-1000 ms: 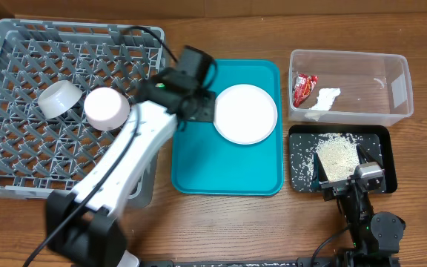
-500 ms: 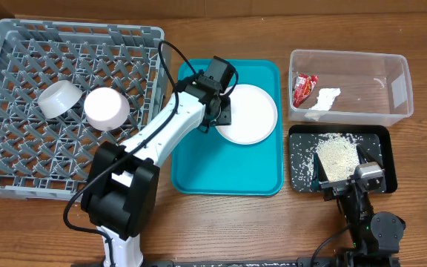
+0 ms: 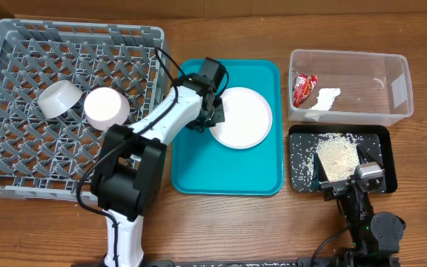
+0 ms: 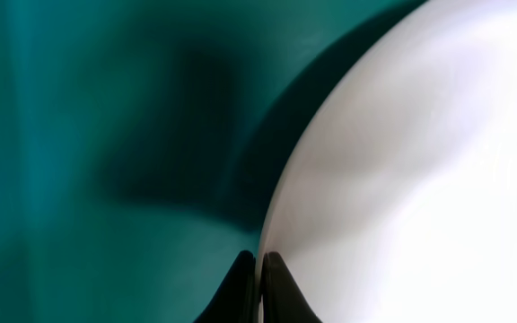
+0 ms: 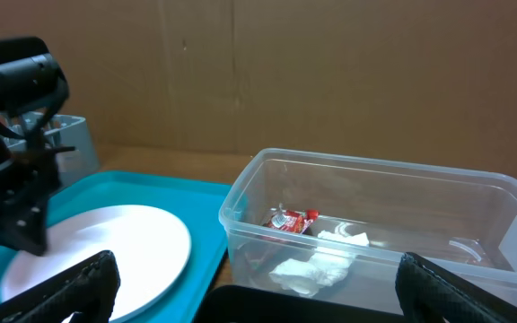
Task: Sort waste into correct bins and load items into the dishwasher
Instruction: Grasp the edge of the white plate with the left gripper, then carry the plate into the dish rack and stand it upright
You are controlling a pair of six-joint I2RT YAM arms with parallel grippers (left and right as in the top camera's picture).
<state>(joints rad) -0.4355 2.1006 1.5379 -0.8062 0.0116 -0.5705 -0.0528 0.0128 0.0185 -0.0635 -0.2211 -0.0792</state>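
The empty slots inside the rack are to the left of my left gripper in the overhead view, so my left gripper will next lift over the rack's tray side [image 3: 138,102], go down and release the plate [image 3: 245,119].
A round white plate [image 3: 245,119] lies on the teal serving tray [image 3: 224,167]. My left gripper [image 3: 212,111] is shut on the plate's left rim; in the left wrist view its dark fingertips [image 4: 260,269] pinch the edge of the plate [image 4: 402,179]. My right gripper [image 3: 345,184] rests open at the near edge of the black tray [image 3: 300,159], which holds rice scraps [image 3: 337,156]. The clear tub [image 3: 400,89] holds the red wrapper [image 3: 303,89] and white tissue [image 3: 323,100]. In the right wrist view the right gripper [image 5: 258,301] faces the tub [image 5: 438,206] and the plate [image 5: 106,247].
The grey dish rack [image 3: 21,163] fills the left side, with a small white bowl [image 3: 58,99] and a pale cup [image 3: 107,108] in it. The left arm [image 3: 154,126] stretches across the rack's right wall.
The left arm moved down to the plate. Its gripper shut on the plate's left rim, and the plate shifted slightly left. The right arm stayed still.
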